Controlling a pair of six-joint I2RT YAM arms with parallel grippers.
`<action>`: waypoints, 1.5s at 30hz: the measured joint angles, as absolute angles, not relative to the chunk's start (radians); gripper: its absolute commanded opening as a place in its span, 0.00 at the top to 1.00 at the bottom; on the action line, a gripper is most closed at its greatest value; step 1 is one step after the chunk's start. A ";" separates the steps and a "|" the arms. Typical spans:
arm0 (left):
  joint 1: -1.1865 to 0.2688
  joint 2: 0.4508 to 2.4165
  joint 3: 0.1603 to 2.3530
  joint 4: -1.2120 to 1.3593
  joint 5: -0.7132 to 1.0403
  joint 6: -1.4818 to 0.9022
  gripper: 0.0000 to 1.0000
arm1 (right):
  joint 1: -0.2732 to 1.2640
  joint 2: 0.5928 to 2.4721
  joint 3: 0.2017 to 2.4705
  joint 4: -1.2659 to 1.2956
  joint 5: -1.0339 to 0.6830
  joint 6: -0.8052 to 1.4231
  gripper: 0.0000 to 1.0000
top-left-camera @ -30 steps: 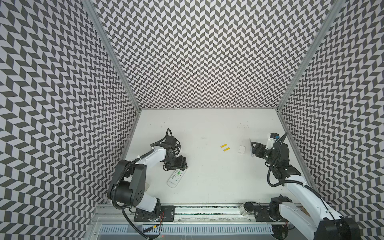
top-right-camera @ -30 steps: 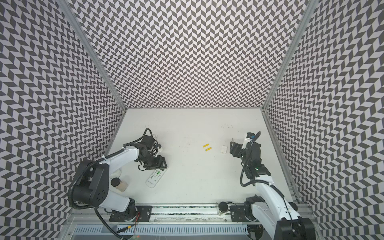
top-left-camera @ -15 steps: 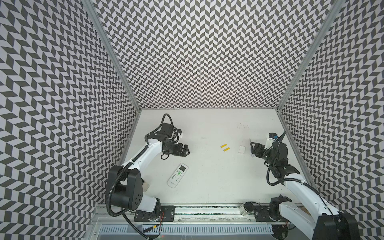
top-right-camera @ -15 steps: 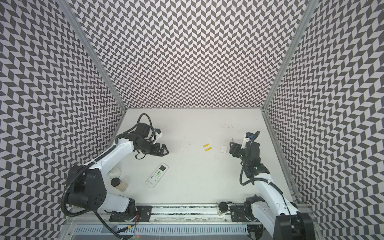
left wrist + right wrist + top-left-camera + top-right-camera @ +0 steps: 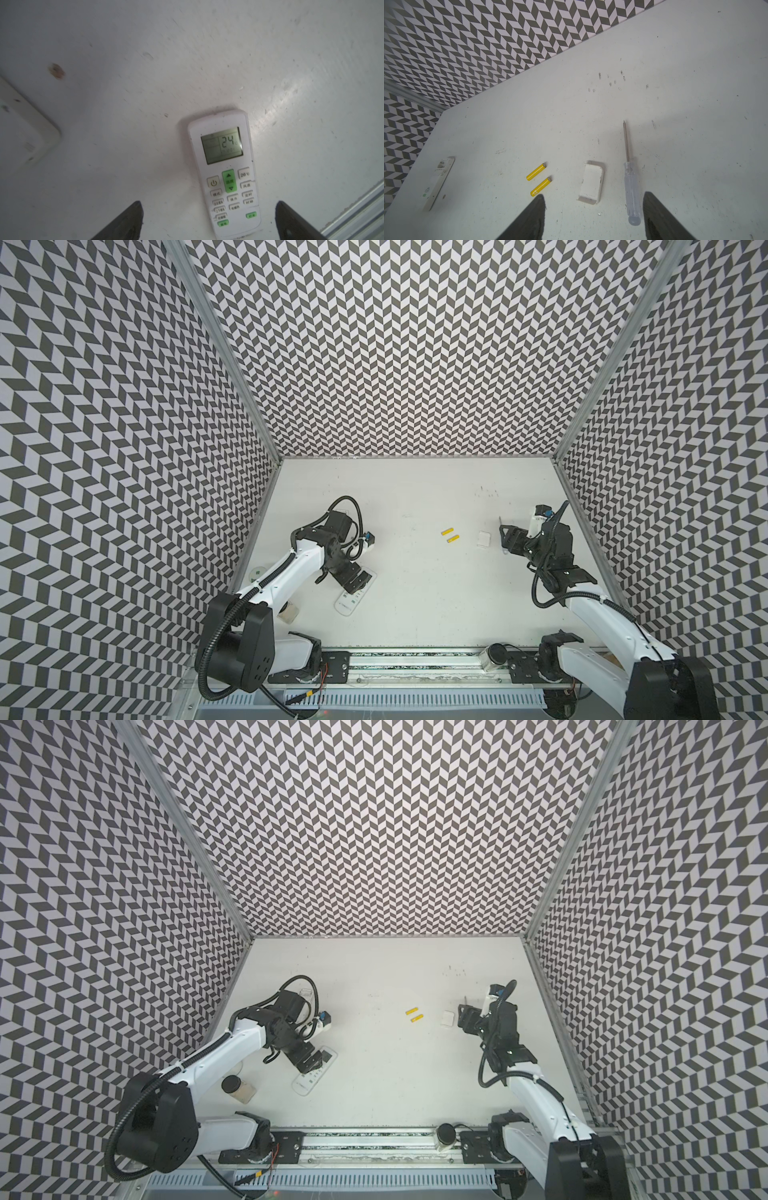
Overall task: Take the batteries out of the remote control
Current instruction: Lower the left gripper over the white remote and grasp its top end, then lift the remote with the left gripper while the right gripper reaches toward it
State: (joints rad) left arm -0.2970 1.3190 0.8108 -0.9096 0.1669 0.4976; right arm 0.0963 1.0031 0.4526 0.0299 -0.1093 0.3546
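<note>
The white remote's long body fits between my open fingers. Next, my left gripper lowers over the upper buttons by the display (image 5: 320, 1068) (image 5: 229, 180) and closes across the remote.
The white remote control (image 5: 226, 172) lies face up on the table, display lit, and shows in both top views (image 5: 351, 599) (image 5: 309, 1077). My left gripper (image 5: 208, 202) hovers just over its button end, open wide, touching nothing (image 5: 358, 581) (image 5: 313, 1063). Two yellow batteries (image 5: 536, 171) (image 5: 540, 187) lie side by side mid-table (image 5: 450, 534) (image 5: 414, 1014). My right gripper (image 5: 593, 195) stands open near them with nothing in it (image 5: 505, 537) (image 5: 463, 1017).
A white battery cover (image 5: 591, 182) (image 5: 484, 539) and a clear-handled screwdriver (image 5: 630, 182) lie on the table beyond the right fingers. A small jar (image 5: 237, 1088) stands by the left arm. A cylinder (image 5: 444, 1137) sits on the front rail. Patterned walls enclose three sides.
The left gripper opened wide, rose away from the remote toward the back, then came back over it. The remote has stayed in place. The right arm has moved slightly.
</note>
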 measured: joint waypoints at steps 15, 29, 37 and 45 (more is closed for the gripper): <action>-0.379 1.406 0.767 -0.872 0.170 0.510 0.07 | 0.100 0.988 0.454 0.030 -0.107 0.348 0.28; -0.386 1.452 0.748 -0.733 0.120 0.449 0.34 | 0.103 0.988 0.454 0.030 -0.108 0.347 0.28; -0.386 1.452 0.746 -0.702 0.118 0.439 0.51 | 0.105 0.996 0.461 0.030 -0.108 0.347 0.28; -0.388 1.475 0.791 -0.705 0.126 0.424 0.62 | 0.105 0.997 0.461 0.030 -0.109 0.347 0.28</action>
